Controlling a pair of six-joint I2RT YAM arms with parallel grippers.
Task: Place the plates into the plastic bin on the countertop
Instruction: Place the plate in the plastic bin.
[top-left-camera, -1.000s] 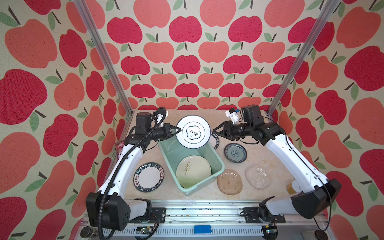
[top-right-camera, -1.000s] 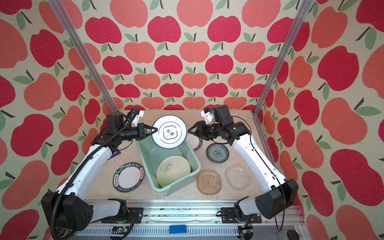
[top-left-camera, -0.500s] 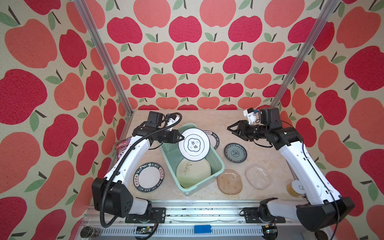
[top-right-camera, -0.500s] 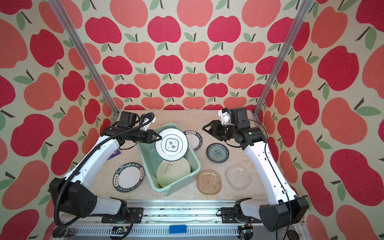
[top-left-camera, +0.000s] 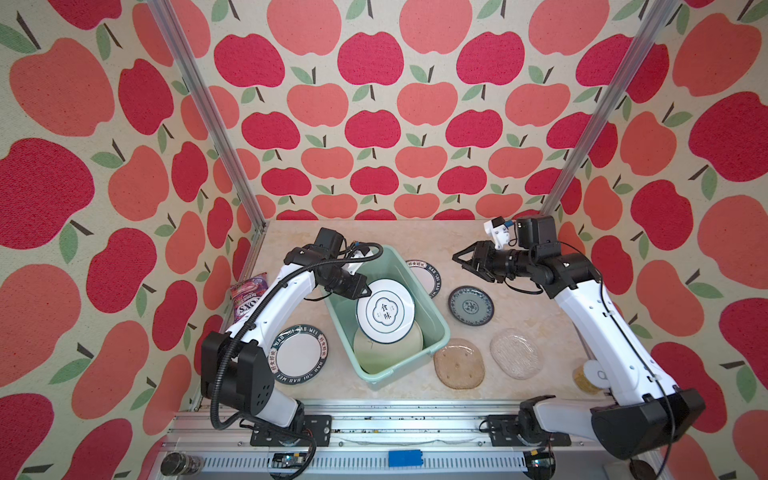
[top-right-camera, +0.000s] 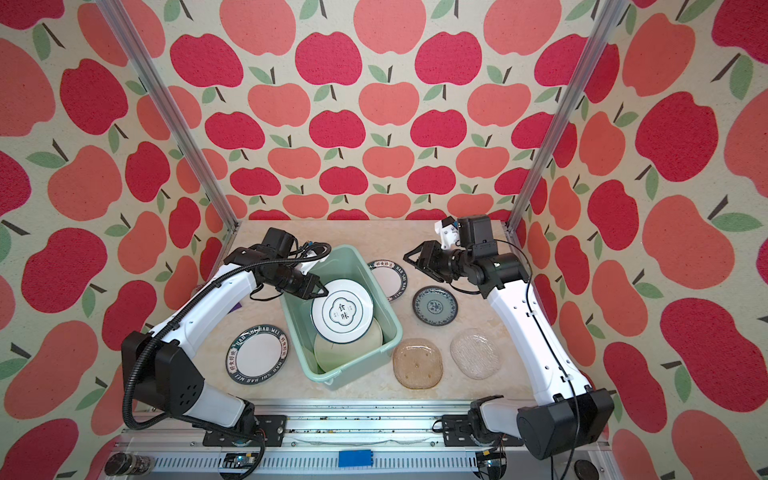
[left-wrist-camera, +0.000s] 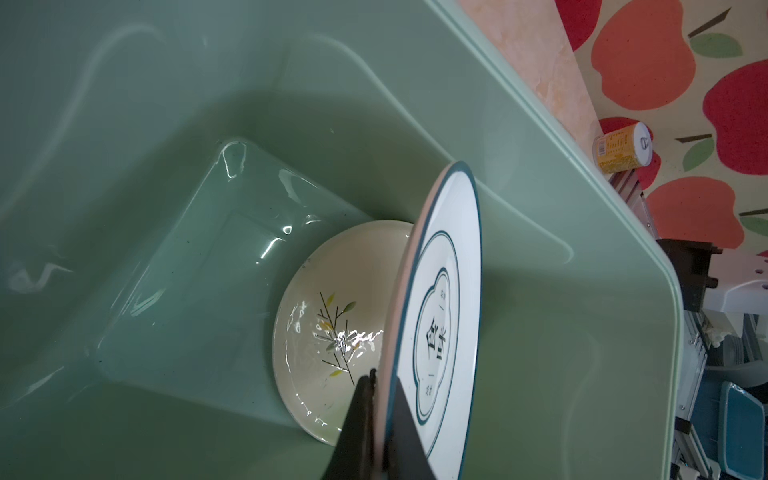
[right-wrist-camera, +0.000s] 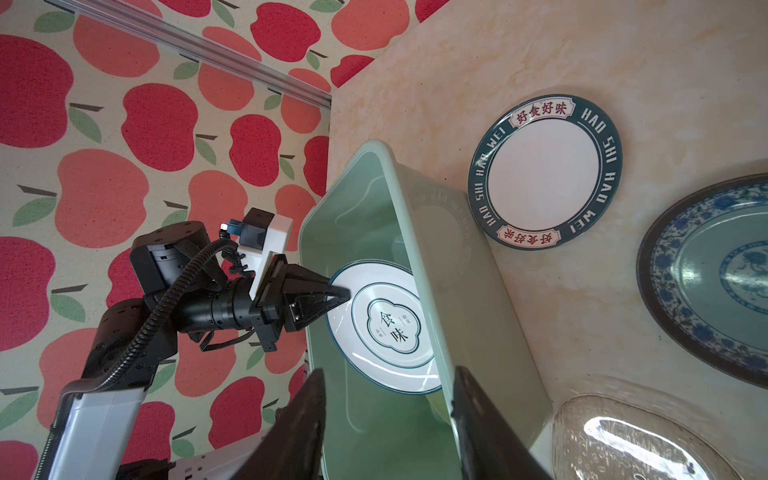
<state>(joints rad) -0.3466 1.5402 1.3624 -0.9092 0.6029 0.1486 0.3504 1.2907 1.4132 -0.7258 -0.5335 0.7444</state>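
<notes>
My left gripper will next move down and back to let go of the emblem plate there, because the leaf-sprig plate is below it and closer to my base.
My left gripper (top-left-camera: 368, 291) is shut on the rim of a white plate with a black emblem (top-left-camera: 385, 311), held tilted inside the mint-green plastic bin (top-left-camera: 409, 365). In the left wrist view its fingers (left-wrist-camera: 380, 382) pinch that plate (left-wrist-camera: 440, 324) above a pale-green leaf-sprig plate (left-wrist-camera: 328, 328) on the bin floor. My right gripper (top-left-camera: 463, 264) hangs open and empty over the countertop (top-left-camera: 415, 237), right of the bin. On the countertop lie two lettered-rim plates (top-left-camera: 299, 359) (top-left-camera: 428, 276), a teal floral plate (top-left-camera: 471, 306), a tan plate (top-left-camera: 459, 363) and a clear glass plate (top-left-camera: 515, 353).
A purple candy bag (top-left-camera: 249, 295) lies by the left wall. A yellow can (top-left-camera: 586, 376) stands at the front right beside my right arm. An aluminium rail (top-left-camera: 374, 411) borders the front edge, and apple-patterned walls close in the other three sides.
The left gripper has carried the emblem plate forward and down into the bin. The right gripper drew back to the right and has since held still.
</notes>
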